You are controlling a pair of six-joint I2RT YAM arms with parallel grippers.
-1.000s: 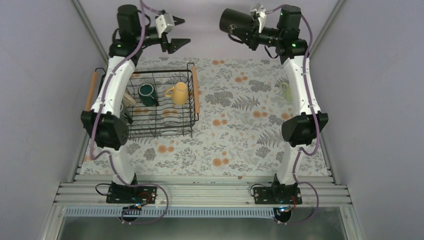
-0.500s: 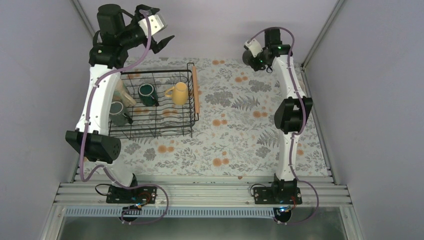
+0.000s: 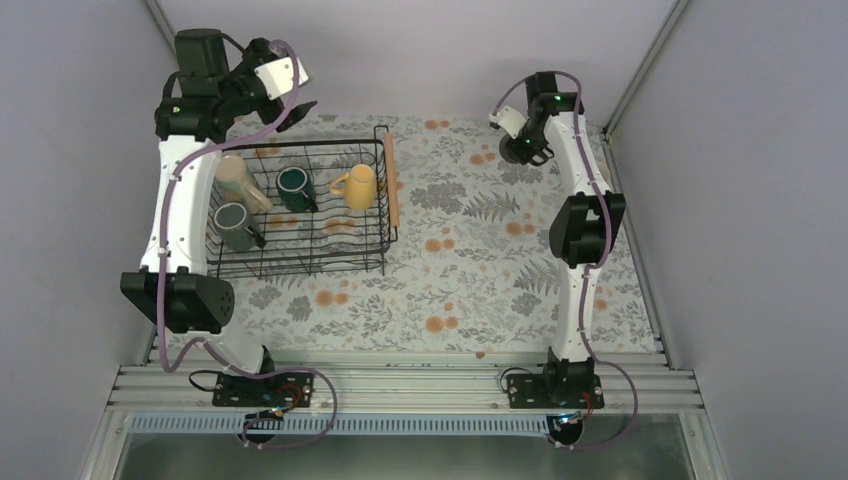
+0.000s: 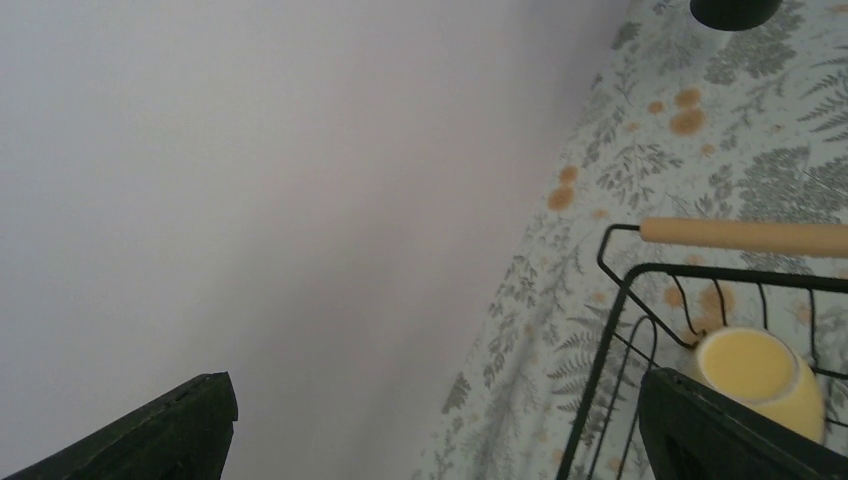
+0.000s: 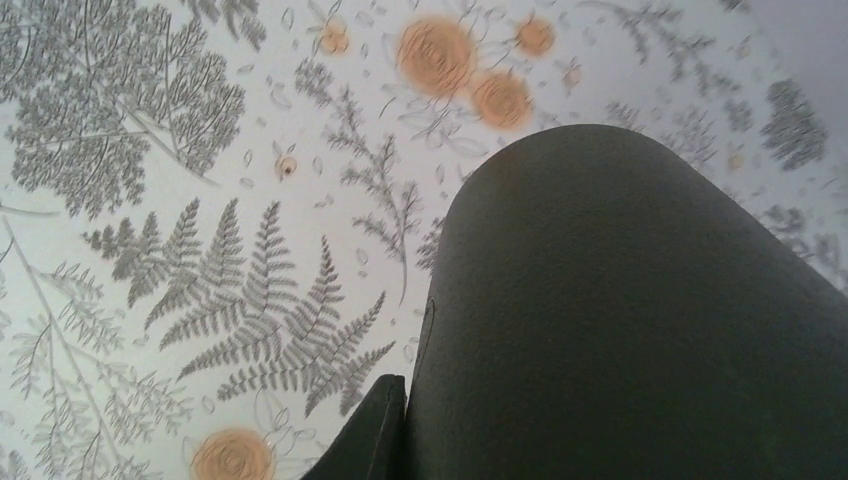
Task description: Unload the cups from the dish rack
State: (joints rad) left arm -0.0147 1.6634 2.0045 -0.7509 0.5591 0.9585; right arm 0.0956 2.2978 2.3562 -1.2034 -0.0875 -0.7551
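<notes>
The right gripper needs to carry the black cup down and back toward the fern print [image 3: 493, 204] [image 5: 278, 312] next, to set down the bottom of the cup.
The dish rack [image 3: 322, 146] stands at the far left and holds a cream cup [image 3: 240, 180], a grey-green cup [image 3: 232, 222], a dark teal cup [image 3: 293, 185] and a yellow cup [image 3: 357, 185]. My left gripper [image 3: 290, 95] hangs open and empty above the rack's back left corner. In the left wrist view the yellow cup [image 4: 760, 372] shows behind the rack wire [image 4: 612, 330]. My right gripper [image 3: 517, 135] is shut on the wall of the black cup [image 5: 620, 320], low over the far right of the cloth. Only one finger [image 5: 375, 430] shows.
The rack's right wooden handle [image 3: 392, 180] borders the open flowered cloth [image 3: 470, 250] in the middle. The back wall [image 4: 250, 200] is close behind my left gripper. The right arm's elbow [image 3: 582, 225] stands over the right side of the table.
My right arm has lowered the black cup from high up to just over the far right cloth. My left arm has drawn back to the left and its jaws have opened wider.
</notes>
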